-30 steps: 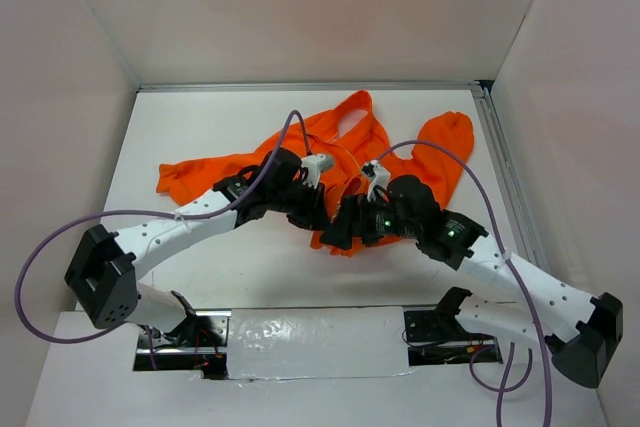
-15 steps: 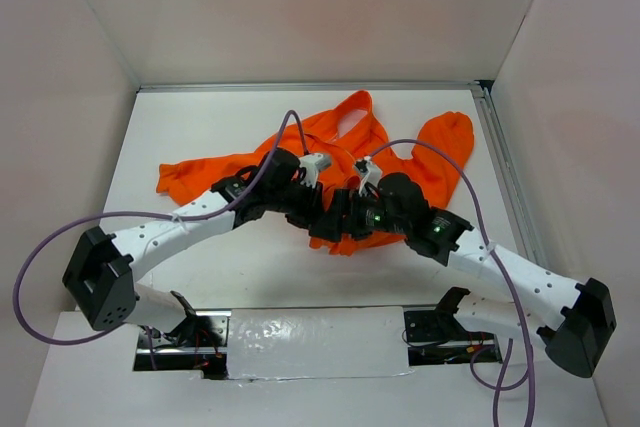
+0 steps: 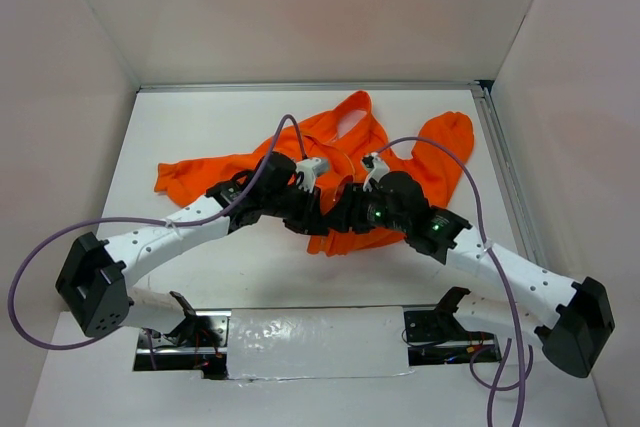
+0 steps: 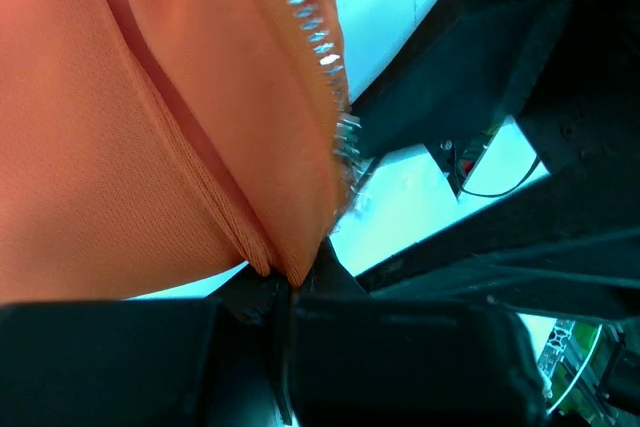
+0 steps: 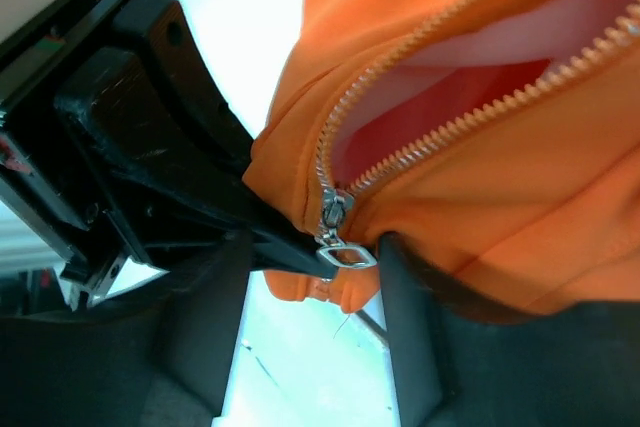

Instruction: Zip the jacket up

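The left gripper pulls the pinched hem back toward the table's near edge and lets go of it there next, because the open zipper still bends in a curve.
The orange jacket (image 3: 400,162) lies crumpled on the white table, its front open with the pale lining (image 5: 520,42) showing. My left gripper (image 3: 308,213) is shut on the jacket's bottom hem (image 4: 285,265), just beside the silver zipper teeth (image 4: 318,47). My right gripper (image 3: 345,217) is open. Its fingers (image 5: 410,337) stand on either side of the silver zipper slider (image 5: 333,215) and its pull tab (image 5: 346,256) at the bottom of the zipper, not touching them. The left gripper's black fingertip (image 5: 285,237) shows just behind the slider.
White walls enclose the table on three sides, with a metal rail (image 3: 505,167) along the right. Purple cables (image 3: 290,127) loop over both arms. One sleeve (image 3: 190,175) spreads left and another (image 3: 445,137) lies at the right. Bare table (image 3: 200,117) surrounds the jacket.
My right gripper has shifted slightly toward the back at the jacket's bottom hem, right up against the left gripper. The left arm shifted slightly, still holding the hem.
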Controlling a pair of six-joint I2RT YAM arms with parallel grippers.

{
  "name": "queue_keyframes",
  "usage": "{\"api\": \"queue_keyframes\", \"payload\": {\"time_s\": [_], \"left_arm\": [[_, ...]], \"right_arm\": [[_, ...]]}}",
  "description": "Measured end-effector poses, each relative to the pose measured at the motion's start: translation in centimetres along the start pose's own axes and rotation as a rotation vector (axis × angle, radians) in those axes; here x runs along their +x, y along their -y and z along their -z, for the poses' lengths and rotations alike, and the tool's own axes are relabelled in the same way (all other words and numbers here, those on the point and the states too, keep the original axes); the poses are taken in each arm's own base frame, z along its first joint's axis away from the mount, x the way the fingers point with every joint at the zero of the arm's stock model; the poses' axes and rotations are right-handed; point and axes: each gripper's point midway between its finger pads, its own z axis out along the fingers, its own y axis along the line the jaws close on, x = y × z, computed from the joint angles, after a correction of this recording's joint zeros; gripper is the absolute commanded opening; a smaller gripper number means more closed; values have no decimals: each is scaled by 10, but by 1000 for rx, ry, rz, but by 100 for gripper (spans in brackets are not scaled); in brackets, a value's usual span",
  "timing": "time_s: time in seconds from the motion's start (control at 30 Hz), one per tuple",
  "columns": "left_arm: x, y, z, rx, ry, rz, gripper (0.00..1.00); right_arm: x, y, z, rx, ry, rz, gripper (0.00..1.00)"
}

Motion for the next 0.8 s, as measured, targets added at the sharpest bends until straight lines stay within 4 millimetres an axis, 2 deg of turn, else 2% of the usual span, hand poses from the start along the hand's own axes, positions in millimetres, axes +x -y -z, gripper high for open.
{"api": "queue_keyframes", "payload": {"time_s": [0.1, 0.23, 0.27, 0.33, 0.43, 0.47, 0.63, 0.67, 0.8], "left_arm": [[0, -1, 0, -5, 0, 1, 0], [1, -3, 0, -15, -2, 5, 0], [1, -3, 0, -16, -3, 5, 0], [0, -4, 0, -23, 1, 5, 0], [1, -7, 0, -36, -1, 8, 0], [3, -7, 1, -38, -6, 10, 0], [6, -6, 0, -38, -16, 11, 0], [6, -7, 0, -42, -17, 13, 0], [4, -8, 0, -56, -5, 22, 0]], "right_arm": [[3, -2, -3, -21, -21, 12, 44], [7, -3, -4, -37, -36, 27, 38], [7, -3, -4, -37, -37, 29, 32], [8, -2, -4, -37, -39, 38, 27], [9, 1, -4, -23, -44, 50, 23], [10, 3, -4, -14, -44, 52, 18], [10, 11, -5, 22, -40, 76, 6], [11, 10, -5, 27, -41, 81, 0], [7, 12, -4, 72, -34, 96, 0]]}}
